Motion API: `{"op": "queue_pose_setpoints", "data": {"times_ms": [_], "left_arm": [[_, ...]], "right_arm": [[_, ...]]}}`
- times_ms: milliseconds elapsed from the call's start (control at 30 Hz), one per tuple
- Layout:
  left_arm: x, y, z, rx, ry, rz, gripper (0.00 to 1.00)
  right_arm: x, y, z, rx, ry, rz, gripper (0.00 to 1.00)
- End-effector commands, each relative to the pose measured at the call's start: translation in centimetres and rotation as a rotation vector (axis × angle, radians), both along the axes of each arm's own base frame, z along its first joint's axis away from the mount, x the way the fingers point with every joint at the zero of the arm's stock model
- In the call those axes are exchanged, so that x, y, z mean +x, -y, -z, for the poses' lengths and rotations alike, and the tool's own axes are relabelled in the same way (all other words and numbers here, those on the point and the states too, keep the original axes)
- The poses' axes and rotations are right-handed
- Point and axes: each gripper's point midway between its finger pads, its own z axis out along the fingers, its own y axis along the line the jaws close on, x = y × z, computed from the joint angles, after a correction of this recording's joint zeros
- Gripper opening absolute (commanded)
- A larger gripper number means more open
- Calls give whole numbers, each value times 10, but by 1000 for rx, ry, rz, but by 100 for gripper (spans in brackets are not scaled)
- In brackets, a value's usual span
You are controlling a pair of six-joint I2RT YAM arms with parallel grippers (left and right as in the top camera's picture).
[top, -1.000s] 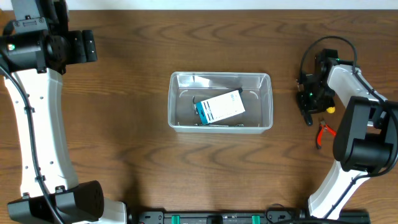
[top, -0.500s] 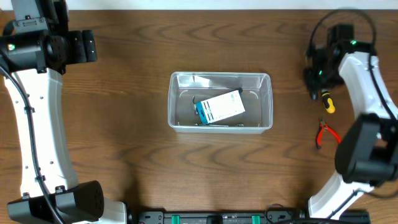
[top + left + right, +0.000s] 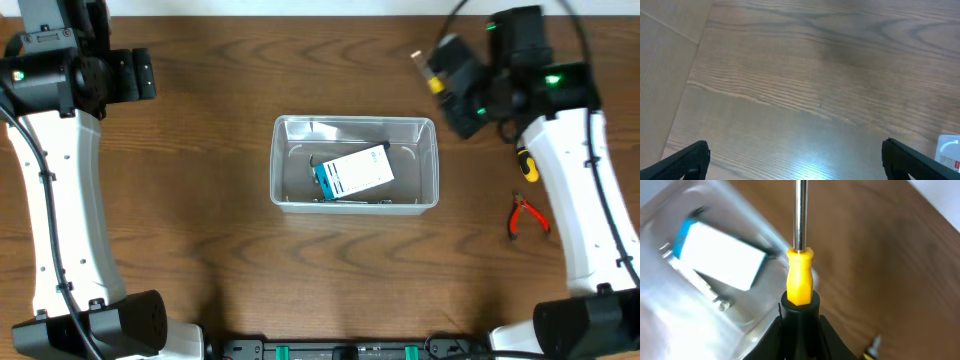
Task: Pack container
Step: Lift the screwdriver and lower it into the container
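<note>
I will next bring the screwdriver over the box's rim with my right gripper and release it down there, as the box's near edge (image 3: 366, 192) (image 3: 715, 275) is below and leftward in the overhead view.
The clear plastic container (image 3: 355, 122) stands at the table's middle; it also shows at the left of the right wrist view (image 3: 695, 320). A blue-and-white box (image 3: 353, 172) and some metal tools lie in it. My right gripper (image 3: 448, 90) is shut on a screwdriver (image 3: 800, 280) with a black-and-yellow handle, its steel shaft pointing away from the wrist. It hangs in the air by the container's far right corner. My left gripper (image 3: 800, 165) is open and empty over bare wood at the far left.
A second yellow-and-black screwdriver (image 3: 527, 165) and red-handled pliers (image 3: 525, 215) lie on the table right of the container. A small white object (image 3: 950, 150) shows at the right edge of the left wrist view.
My right arm has risen and swung up and left, from beside the pliers to the container's far right corner, with a screwdriver in its jaws. The left arm has not moved.
</note>
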Motion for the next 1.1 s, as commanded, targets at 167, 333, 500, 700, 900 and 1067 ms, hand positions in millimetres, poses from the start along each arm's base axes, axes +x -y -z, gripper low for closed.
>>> {"op": "queue_pose_setpoints", "data": {"times_ms": [167,333,500,700,900,1067], "left_arm": [[-2,-2,-7,3,18,-12,98],[-2,-2,-7,3,18,-12,98],[-2,-2,-7,3,17,-12,98],[-2,-2,-7,3,17,-12,98],[-2,-2,-7,3,17,-12,98],[-2,-2,-7,3,17,-12,98]], "right_arm": [[-38,-64,27,-109,-66,-432,1],[-42,-86,62,-141,-146,-530,1],[-42,-95,110,-167,-271,-565,1],[-46,-95,164,-191,-415,-571,1],[-51,-96,194,-203,-498,-562,1],[-52,-100,194,-204,-489,-571,56]]}}
